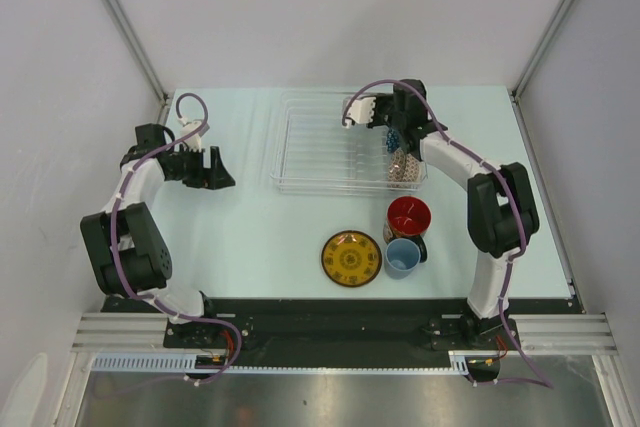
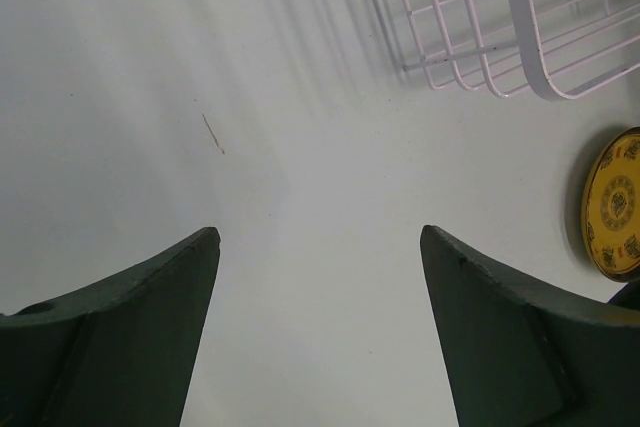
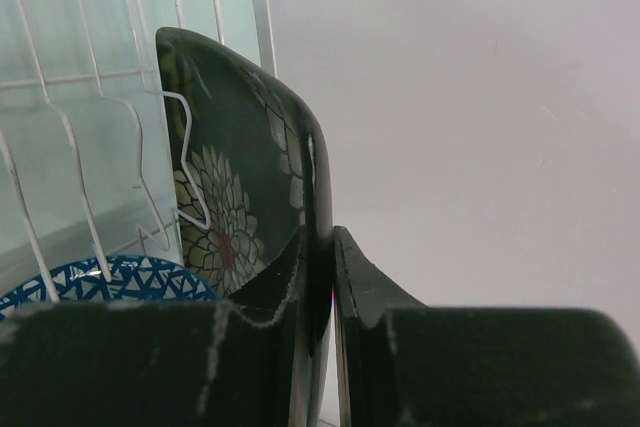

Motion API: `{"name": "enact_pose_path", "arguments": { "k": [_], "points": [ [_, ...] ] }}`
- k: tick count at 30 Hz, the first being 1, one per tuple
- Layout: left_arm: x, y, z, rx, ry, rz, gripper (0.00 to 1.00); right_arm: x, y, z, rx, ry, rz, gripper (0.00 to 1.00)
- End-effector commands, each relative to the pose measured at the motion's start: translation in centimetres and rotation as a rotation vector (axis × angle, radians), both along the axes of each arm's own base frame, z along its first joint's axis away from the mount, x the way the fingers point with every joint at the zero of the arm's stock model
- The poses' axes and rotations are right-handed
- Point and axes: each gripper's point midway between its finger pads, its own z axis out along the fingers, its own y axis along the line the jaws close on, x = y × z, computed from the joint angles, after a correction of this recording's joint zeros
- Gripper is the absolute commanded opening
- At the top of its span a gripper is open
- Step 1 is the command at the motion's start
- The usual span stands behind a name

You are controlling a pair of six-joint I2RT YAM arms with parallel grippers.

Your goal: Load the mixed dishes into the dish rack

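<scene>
Next, my right gripper shifts to the left in the top view, farther over the rack, and releases the plate's rim, as wire dividers stand beside the upright plate.
My right gripper is shut on the rim of the black square floral plate and holds it upright on edge over the right end of the white wire dish rack. The blue mosaic bowl and the pinkish-white patterned bowl stand in the rack's right end. The round yellow plate, red-inside cup and light blue cup sit on the table in front of the rack. My left gripper is open and empty over bare table, left of the rack.
The rack's wire dividers stand close beside the held plate. In the left wrist view the rack corner is at the upper right and the yellow plate at the right edge. Grey walls enclose the table on three sides.
</scene>
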Motion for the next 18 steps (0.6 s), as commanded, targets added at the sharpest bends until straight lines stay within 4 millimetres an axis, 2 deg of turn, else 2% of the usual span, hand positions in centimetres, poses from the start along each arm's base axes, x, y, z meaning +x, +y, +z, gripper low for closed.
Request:
{"name": "enact_pose_path", "arguments": {
  "k": [1, 9, 11, 12, 18],
  "points": [
    [0.9, 0.3, 1.1, -0.004, -0.045, 0.002, 0.87, 0.3, 1.2, 0.0, 0.025, -0.008, 0.03, 0.0],
    [1.1, 0.3, 1.0, -0.01, -0.045, 0.005, 0.87, -0.1, 3.9, -2.1, 0.004, 0.01, 0.076, 0.0],
    [1.2, 0.2, 1.0, -0.014, -0.044, 0.005, 0.87, 0.0, 4.2, -2.7, 0.003, 0.016, 0.065, 0.04],
    [1.2, 0.2, 1.0, -0.014, -0.045, 0.005, 0.86, -0.1, 4.3, -2.8, 0.002, 0.017, 0.063, 0.1],
    [1.0, 0.2, 0.7, -0.015, -0.039, 0.002, 0.86, -0.2, 4.6, -2.6, 0.009, 0.013, 0.038, 0.18]
  ]
}}
